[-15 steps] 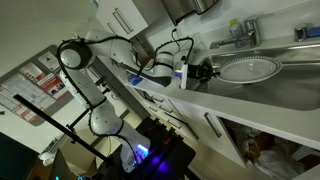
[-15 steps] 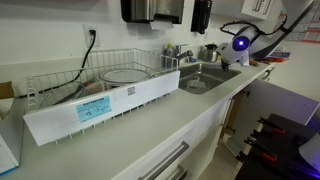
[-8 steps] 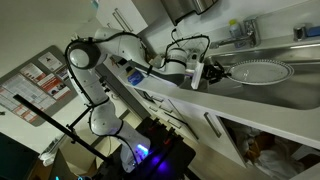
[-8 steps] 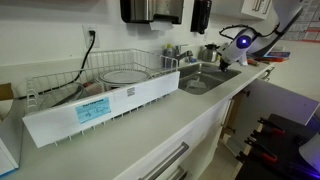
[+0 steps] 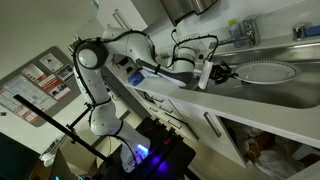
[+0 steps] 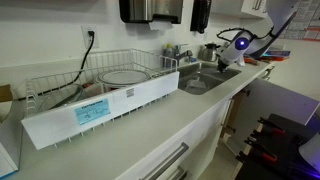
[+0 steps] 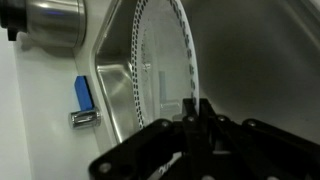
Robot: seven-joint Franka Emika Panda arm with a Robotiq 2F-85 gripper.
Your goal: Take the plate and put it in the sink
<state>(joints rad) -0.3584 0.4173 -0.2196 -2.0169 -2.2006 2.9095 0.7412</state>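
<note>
The plate [image 5: 266, 72] still hangs above the sink, so next my gripper will move it outward and down toward the sink's bottom and let go there.
My gripper [image 5: 222, 72] is shut on the rim of the pale round plate [image 5: 266, 72] and holds it over the stainless-steel sink [image 5: 300, 88]. In the wrist view the plate [image 7: 160, 60] stands on edge, its rim pinched between my shut fingers [image 7: 194, 112], with the sink basin [image 7: 265, 50] behind it. In an exterior view my gripper [image 6: 229, 60] hangs above the sink [image 6: 200, 78]; the plate is too small to make out there. The chrome tap [image 5: 246, 32] stands behind the basin.
A white wire dish rack [image 6: 100, 100] holding a round dish [image 6: 125, 75] stands on the white countertop [image 6: 150, 135] beside the sink. A metal cylinder [image 7: 50, 25] and a small blue object [image 7: 84, 93] sit on the counter at the sink's edge.
The arm has stretched out and carried the plate further along over the sink basin. The gripper has stayed shut on the plate.
</note>
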